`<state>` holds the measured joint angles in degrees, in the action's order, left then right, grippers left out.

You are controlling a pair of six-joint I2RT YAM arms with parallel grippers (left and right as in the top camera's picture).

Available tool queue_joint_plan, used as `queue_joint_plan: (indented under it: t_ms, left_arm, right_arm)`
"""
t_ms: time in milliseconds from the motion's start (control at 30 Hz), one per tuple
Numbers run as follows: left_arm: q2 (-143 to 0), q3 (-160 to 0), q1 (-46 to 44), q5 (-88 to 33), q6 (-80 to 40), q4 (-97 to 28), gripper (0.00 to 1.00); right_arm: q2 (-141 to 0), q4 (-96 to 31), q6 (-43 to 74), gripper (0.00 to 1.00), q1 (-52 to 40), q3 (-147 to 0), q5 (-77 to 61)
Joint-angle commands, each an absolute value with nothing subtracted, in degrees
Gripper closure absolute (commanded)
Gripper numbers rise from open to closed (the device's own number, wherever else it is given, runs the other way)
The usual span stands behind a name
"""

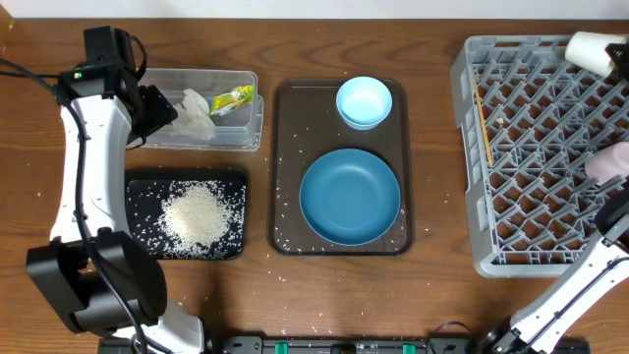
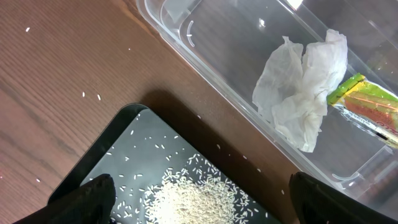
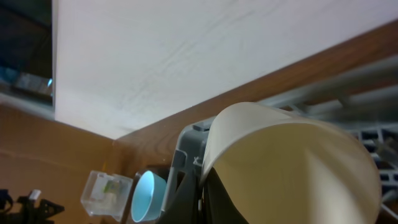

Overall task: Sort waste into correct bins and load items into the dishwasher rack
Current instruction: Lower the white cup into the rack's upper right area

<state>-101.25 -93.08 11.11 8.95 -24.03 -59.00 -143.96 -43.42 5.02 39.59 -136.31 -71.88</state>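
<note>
The white cup overhangs the rack's far rim, so my right gripper will next move down and back toward the pink cup [image 1: 609,164] to release it onto the rack's empty wires.
My left gripper [image 1: 162,110] [image 2: 199,202] is open and empty, between the clear tub [image 1: 201,143] and the black tray [image 1: 142,187]. The tub holds the crumpled tissue [image 2: 298,93] and the yellow-green wrapper [image 2: 364,106]. A pile of rice [image 1: 200,214] lies in the black tray. My right gripper [image 1: 617,57] is shut on the white cup [image 1: 590,47] [image 3: 286,162] over the far right corner of the grey rack [image 1: 531,197]. The chopsticks [image 1: 484,128] and the pink cup [image 1: 609,164] are in the rack. The dark blue plate [image 1: 350,197] and the light blue bowl [image 1: 365,101] sit on the brown tray [image 1: 285,167].
Loose rice grains are scattered on the brown tray and on the table round the black tray. My left arm stands along the table's left side. The right arm rises from the bottom right corner beside the rack.
</note>
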Motion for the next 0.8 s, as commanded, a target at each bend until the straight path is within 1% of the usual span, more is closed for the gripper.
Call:
queue_joint_plan:
  t_ms: [0,367,533,767]
  left_arm:
    - [-100.0,-92.8,11.3,9.0,-24.5,-59.3,0.08]
    - [-100.0,-92.8,11.3,9.0,-24.5,-59.3,0.08]
    - [-100.0,-92.8,11.3,9.0,-24.5,-59.3,0.08]
    - [-100.0,-92.8,11.3,9.0,-24.5,-59.3,0.08]
  right_arm:
    - [-144.5,-42.0,5.1,0.99,38.3,-136.0,-74.4]
    - [-151.7,-40.5,8.3,0.99,39.1,-136.0,-75.2]
    - [-151.1,-40.7,8.4,0.99,40.8,-136.0,-73.9]
    - [-149.1,-47.4,8.2,0.99,42.8,-136.0,-66.1]
